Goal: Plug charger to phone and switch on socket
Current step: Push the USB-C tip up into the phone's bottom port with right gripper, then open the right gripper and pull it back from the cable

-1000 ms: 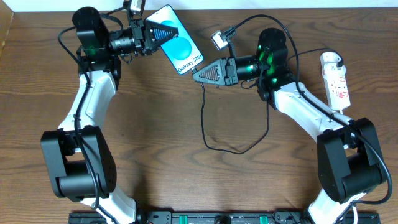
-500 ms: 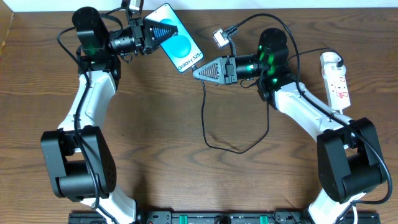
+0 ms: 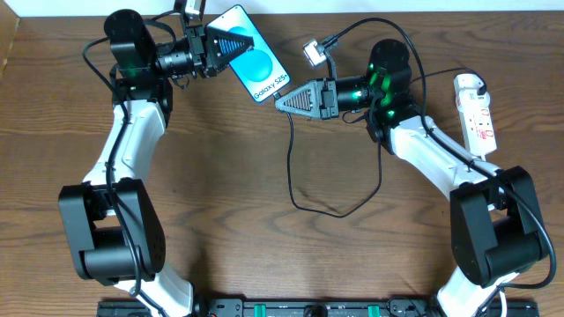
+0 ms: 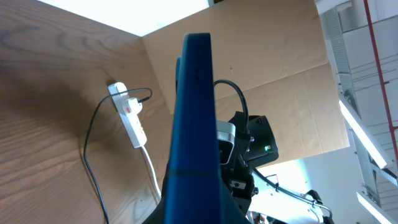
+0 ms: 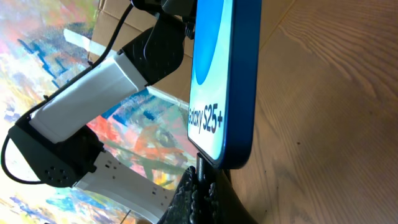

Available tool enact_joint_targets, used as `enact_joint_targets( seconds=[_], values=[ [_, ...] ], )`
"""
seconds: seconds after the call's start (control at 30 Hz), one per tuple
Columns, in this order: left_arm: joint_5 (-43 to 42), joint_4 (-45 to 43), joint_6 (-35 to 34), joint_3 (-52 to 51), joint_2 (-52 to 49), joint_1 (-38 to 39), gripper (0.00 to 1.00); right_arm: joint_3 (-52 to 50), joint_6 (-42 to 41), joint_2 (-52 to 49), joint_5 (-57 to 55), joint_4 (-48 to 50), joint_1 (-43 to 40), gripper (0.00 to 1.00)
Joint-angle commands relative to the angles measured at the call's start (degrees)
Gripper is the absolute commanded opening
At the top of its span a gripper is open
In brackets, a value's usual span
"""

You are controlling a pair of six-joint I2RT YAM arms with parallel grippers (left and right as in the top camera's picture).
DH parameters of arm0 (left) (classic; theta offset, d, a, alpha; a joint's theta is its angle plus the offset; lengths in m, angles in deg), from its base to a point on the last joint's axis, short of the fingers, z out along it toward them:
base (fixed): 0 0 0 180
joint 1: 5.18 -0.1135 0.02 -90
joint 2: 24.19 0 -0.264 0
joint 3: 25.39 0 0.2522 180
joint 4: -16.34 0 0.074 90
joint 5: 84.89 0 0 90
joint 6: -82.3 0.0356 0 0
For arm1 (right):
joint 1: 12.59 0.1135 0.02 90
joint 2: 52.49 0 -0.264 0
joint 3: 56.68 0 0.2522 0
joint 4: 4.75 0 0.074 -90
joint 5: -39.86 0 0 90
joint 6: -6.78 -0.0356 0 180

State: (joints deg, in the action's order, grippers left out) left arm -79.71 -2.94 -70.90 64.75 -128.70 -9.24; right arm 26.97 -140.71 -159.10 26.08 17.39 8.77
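The left gripper moves down and back next to release the phone [image 3: 262, 70] on the bare wood beside the cable loop [image 3: 252, 148], since I hold the phone above the table.
My left gripper [image 3: 245, 45] is shut on the phone [image 3: 262, 70] and holds it off the table at the back, with the blue-and-white screen up and the "Galaxy S25+" end toward the right arm. The left wrist view shows the phone [image 4: 193, 112] edge-on. My right gripper [image 3: 280, 101] is shut on the charger's black connector tip [image 5: 201, 163]. The tip touches the phone's [image 5: 224, 81] lower end; I cannot tell whether it is in the port. The charger's black cable [image 3: 291, 167] hangs down and loops over the table. The white socket [image 3: 477, 114] lies at the far right with a white plug in it.
The socket [image 4: 132, 121] and its white lead also show in the left wrist view. The cable loop lies on the wood table [image 3: 220, 202] between the arms. A cardboard wall [image 4: 273, 74] stands at each side of the table, left and right.
My right gripper has crept slightly up and to the right with the connector, staying at the phone's lower end. The left gripper and phone have barely moved.
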Motion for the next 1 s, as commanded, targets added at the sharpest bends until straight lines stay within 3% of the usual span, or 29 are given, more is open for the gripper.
enact_joint_targets(
  seconds=[0.0, 0.97],
  values=[
    [-5.22, -0.04, 0.42, 0.7, 0.79, 1.9, 0.07, 2.14, 0.31, 0.5, -4.13, 1.2, -0.26, 0.01],
    [-5.22, -0.04, 0.42, 0.7, 0.79, 2.16, 0.08, 4.26, -0.74, 0.5, -4.13, 3.76, -0.48, 0.01]
  ],
)
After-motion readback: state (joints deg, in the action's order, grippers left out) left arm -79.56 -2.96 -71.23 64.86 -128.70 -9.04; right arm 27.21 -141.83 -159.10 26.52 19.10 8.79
